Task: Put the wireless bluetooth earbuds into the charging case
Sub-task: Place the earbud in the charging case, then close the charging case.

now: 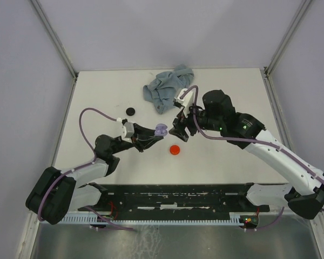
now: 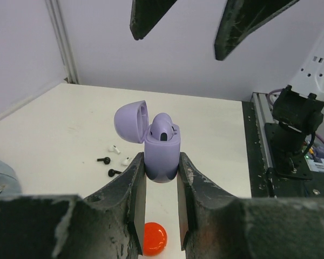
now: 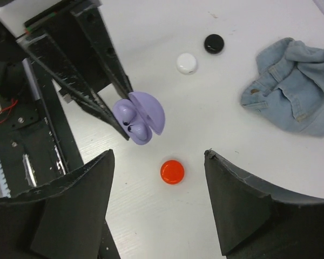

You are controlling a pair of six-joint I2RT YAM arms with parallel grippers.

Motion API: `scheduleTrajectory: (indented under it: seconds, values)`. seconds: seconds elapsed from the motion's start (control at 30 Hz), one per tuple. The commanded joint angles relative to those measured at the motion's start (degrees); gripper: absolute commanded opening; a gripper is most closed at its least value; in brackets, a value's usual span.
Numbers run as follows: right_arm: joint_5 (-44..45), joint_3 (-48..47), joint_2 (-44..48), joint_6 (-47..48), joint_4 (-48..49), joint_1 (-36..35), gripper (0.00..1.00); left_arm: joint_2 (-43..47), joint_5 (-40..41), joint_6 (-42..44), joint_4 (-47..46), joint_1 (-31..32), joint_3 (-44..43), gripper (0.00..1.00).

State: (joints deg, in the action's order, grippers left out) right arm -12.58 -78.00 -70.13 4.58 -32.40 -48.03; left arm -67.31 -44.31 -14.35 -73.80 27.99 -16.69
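Observation:
I need to tip my left gripper downward and lower the case to the clear tabletop beside the red disc below it. I need to let go of the case there with both earbuds seated.
My left gripper is shut on the lilac charging case and holds it above the table with its lid open. Lilac earbuds sit inside the case. Two white earbuds and two black earbuds lie loose on the table to the left of the case in the left wrist view. My right gripper is open and empty, just above and beside the case. It also shows in the top view. No red earbud is in view.
A red round disc lies on the table under the grippers, also in the right wrist view. A black disc and a white disc lie further back. A crumpled blue cloth lies at the back.

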Motion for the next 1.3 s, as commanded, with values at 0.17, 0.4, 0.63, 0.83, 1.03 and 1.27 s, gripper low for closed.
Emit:
scheduleTrajectory:
  seconds: [0.17,0.4,0.63,0.83,1.03,1.27]
  values:
    - [-18.41,1.67,2.25,14.22,-1.38,1.53,0.79,1.3,-10.29,6.47,5.8,0.45,-5.78,0.03]
    - [-22.38,3.62,-0.96,15.9,3.3,1.54,0.79,1.73,-12.44,9.17,8.94,1.89,-7.72,0.03]
    - [-25.02,3.34,-4.01,17.09,0.85,1.54,0.77,1.67,-10.92,8.9,9.24,2.34,-8.16,0.03]
    - [-26.53,2.13,-4.76,16.38,-2.53,1.51,0.74,1.2,-6.54,5.61,11.01,2.35,-7.83,0.03]
    - [-23.21,2.76,-3.45,15.24,-3.9,1.54,0.72,1.09,-1.47,0.1,14.74,2.36,-7.37,0.03]
    - [-15.08,5.29,-1.74,11.71,-1.37,1.57,0.72,1.23,2.2,-6.45,18.31,2.38,-6.55,0.03]
